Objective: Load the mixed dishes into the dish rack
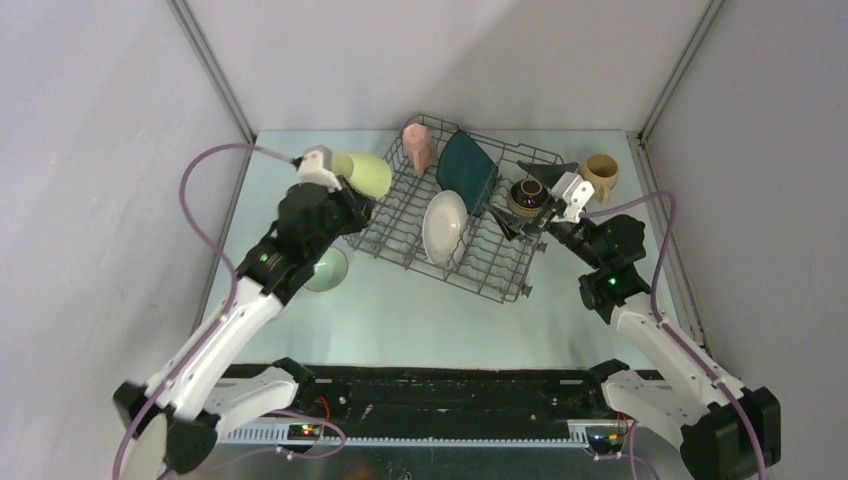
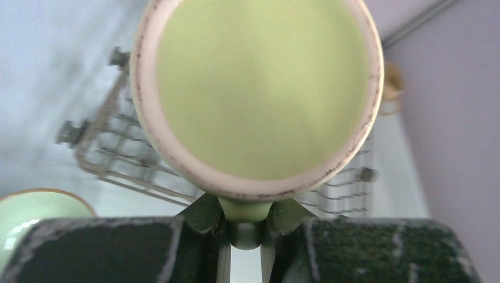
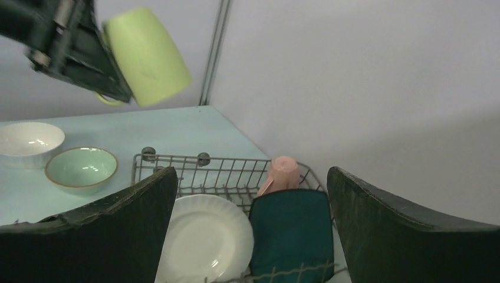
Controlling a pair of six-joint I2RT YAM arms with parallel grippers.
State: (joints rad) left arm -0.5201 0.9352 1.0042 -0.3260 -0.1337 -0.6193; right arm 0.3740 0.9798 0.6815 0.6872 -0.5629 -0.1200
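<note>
My left gripper tilts downward next and lowers the light-green mug beside the pink mug, where the rack's wires stand empty [image 1: 402, 192].
My left gripper [image 1: 345, 190] is shut on the handle of the light-green mug [image 1: 363, 174] and holds it in the air at the left end of the dish rack [image 1: 400, 225]. The mug fills the left wrist view [image 2: 253, 88], its handle pinched between the fingers [image 2: 206, 215]. The pink mug [image 1: 418, 147], dark teal plate [image 1: 466, 172] and white plate [image 1: 444, 226] stand in the rack. My right gripper [image 1: 528, 200] is open at the rack's right end, over the dark brown bowl [image 1: 527, 193]. That bowl is hidden in the right wrist view.
The tan mug [image 1: 601, 175] stands on the table right of the rack. The pale green bowl [image 1: 328, 268] sits on the table under my left arm, with the white bowl [image 3: 26, 143] beside it. Walls close in the back and both sides.
</note>
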